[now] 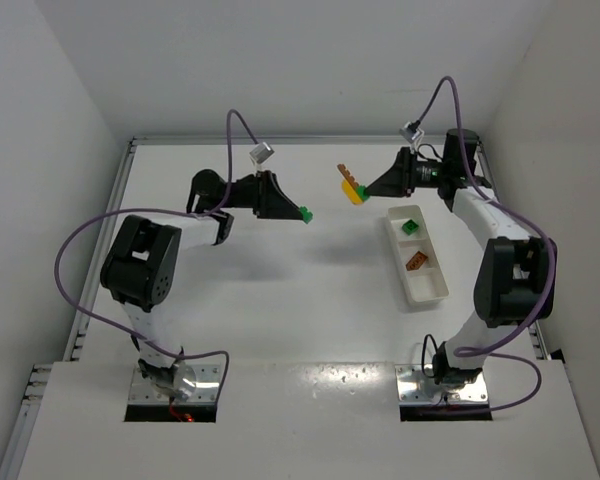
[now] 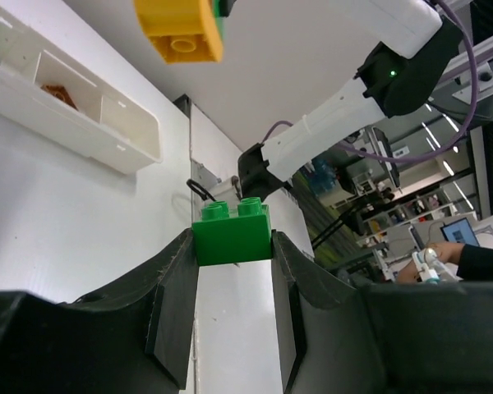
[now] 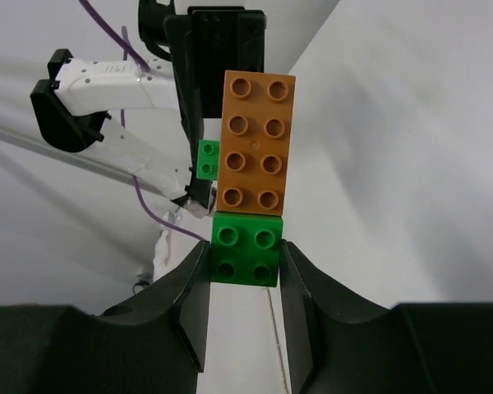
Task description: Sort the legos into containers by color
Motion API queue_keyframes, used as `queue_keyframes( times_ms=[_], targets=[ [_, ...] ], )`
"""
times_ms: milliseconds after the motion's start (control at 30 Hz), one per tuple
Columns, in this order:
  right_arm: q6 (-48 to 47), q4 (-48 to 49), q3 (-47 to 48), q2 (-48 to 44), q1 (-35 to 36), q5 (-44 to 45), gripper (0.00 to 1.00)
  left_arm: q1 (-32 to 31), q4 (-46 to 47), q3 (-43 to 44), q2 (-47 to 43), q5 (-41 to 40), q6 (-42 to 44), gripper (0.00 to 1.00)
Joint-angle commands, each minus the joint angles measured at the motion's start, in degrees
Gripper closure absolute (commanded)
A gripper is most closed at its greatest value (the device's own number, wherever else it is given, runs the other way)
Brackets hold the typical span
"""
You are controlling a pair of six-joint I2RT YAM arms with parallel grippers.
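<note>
My left gripper will next carry its brick toward the right in the top view, tilting down over the tray's far section (image 1: 408, 225) (image 2: 2, 46), as a green brick already lies there.
My left gripper (image 1: 298, 211) is shut on a small green brick (image 1: 306, 213), held above the table; in the left wrist view the brick (image 2: 232, 232) sits between the fingertips. My right gripper (image 1: 368, 188) is shut on the green brick (image 3: 245, 249) of a joined cluster with an orange-brown brick (image 3: 255, 144) and a yellow brick (image 1: 353, 196). The yellow brick (image 2: 181, 29) also shows in the left wrist view. The two grippers face each other, apart. The white tray (image 1: 427, 288) lies at the right, with a green brick (image 1: 410, 227) in its far compartment and an orange-brown brick (image 1: 417, 261) in the middle one.
The tray's near compartment (image 1: 426, 285) holds nothing. The right arm's elbow (image 1: 510, 275) hangs just right of the tray. White walls enclose the table on three sides, and purple cables loop over both arms.
</note>
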Motion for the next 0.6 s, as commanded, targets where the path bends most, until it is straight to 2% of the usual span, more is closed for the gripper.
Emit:
queue_keyframes(
  times_ms=[0,67,100,167,200,233,267,300,333,500,567],
  targets=[
    [0.16,2.93,1.67,-0.53,0.31,-1.73,1.00,-0.41,12.54,-1.10,-4.15,-1.63,3.39,0.94],
    [-0.37,2.93,1.06,-1.06,-0.21,-0.69,1.00,-1.02,9.48,-2.95,-6.24,-6.01,5.84,0.94],
    [-0.98,2.40,1.06,-2.19,-0.74,0.02,1.00,-2.24,-2.12,-4.52,-7.74,-8.12,14.21,0.95],
    [-2.21,1.00,1.06,-3.60,-2.40,3.25,1.00,-4.70,-21.90,-4.54,-11.95,-17.59,29.77,0.96],
    [-3.78,-3.36,1.06,-4.57,-3.20,5.02,1.00,-6.54,-32.01,-2.97,-15.45,-21.54,38.46,0.96],
    [-9.02,-6.36,2.10,-6.66,-3.99,7.99,1.00,-11.17,-46.91,0.61,-16.19,-28.98,52.12,0.98],
    [-12.20,-9.87,2.63,-7.82,-5.39,10.20,1.00,-13.13,-50.36,1.86,-16.19,-31.58,55.13,0.99],
    [-15.54,-16.95,2.64,-8.96,-6.10,12.05,1.00,-14.37,-50.40,2.40,-15.50,-33.00,55.16,1.00],
    [-19.49,-18.77,3.16,-11.41,-6.71,14.76,1.00,-16.04,-48.66,3.36,-12.62,-34.31,53.33,1.00],
    [-20.49,-20.89,-2.09,-20.47,-11.02,24.08,1.00,-18.51,-46.27,11.87,1.19,-37.76,47.70,1.00],
    [-20.49,-22.03,-2.80,-23.02,-11.55,26.03,1.00,-19.13,-46.27,17.85,7.32,-38.54,45.67,1.00]
  ],
)
